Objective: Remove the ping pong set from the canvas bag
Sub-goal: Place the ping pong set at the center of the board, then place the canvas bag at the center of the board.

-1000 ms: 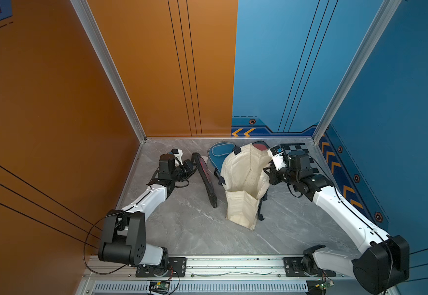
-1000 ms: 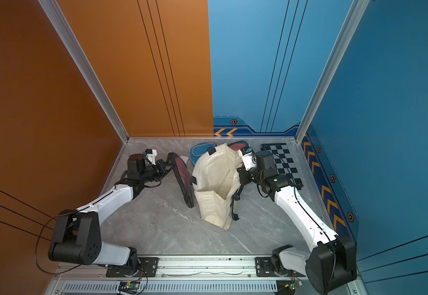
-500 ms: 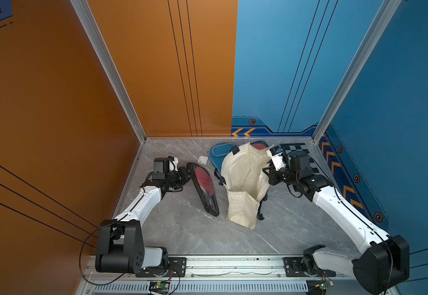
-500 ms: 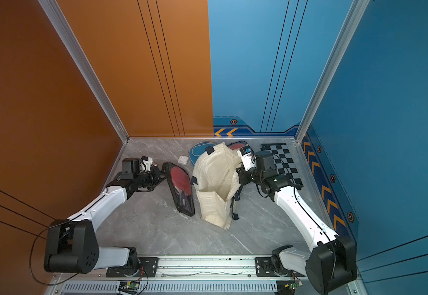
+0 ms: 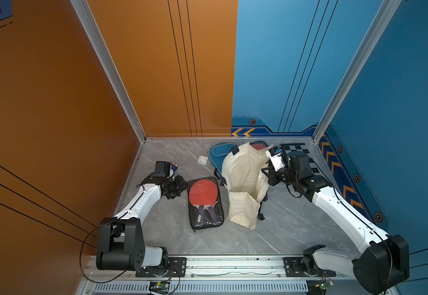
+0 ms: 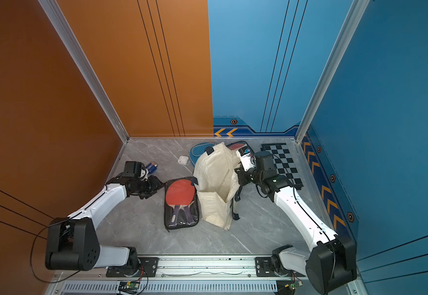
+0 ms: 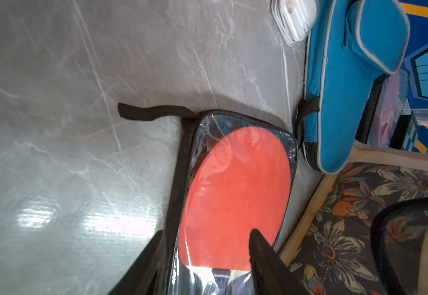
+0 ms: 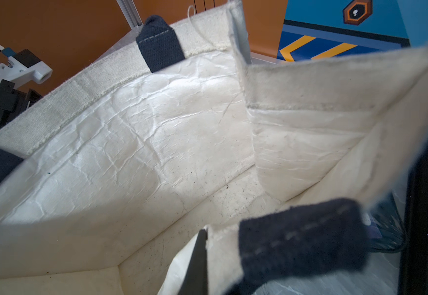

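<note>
The ping pong set (image 5: pixel 205 201) lies on the table outside the bag, so my right gripper next eases toward the bag's opening (image 5: pixel 246 173) and releases the bag's rim.
The ping pong set (image 5: pixel 205 201) (image 6: pixel 181 203), red paddles in a clear case with a black rim, lies flat on the table to the left of the canvas bag (image 5: pixel 243 178) (image 6: pixel 215 178). My left gripper (image 5: pixel 179 187) (image 7: pixel 207 235) is open at the case's left edge, jaws apart above the rim and the red paddle (image 7: pixel 233 184). The right gripper (image 5: pixel 267 173) (image 8: pixel 215 245) is shut on the bag's rim beside a navy strap (image 8: pixel 302 237) and holds the mouth open. The bag's white lining (image 8: pixel 131 143) shows nothing inside.
A blue paddle case (image 5: pixel 218 153) and a second case with a red paddle (image 5: pixel 257 146) lie behind the bag. A white earbud case (image 5: pixel 202 159) sits nearby. A checkered board (image 5: pixel 297 150) lies at the back right, under the right arm. A small blue object (image 6: pixel 151 167) lies by the left wrist.
The ping pong set went from standing tilted on edge in my left gripper to lying flat on the table. The left gripper opened and let it go. Right arm and bag unmoved.
</note>
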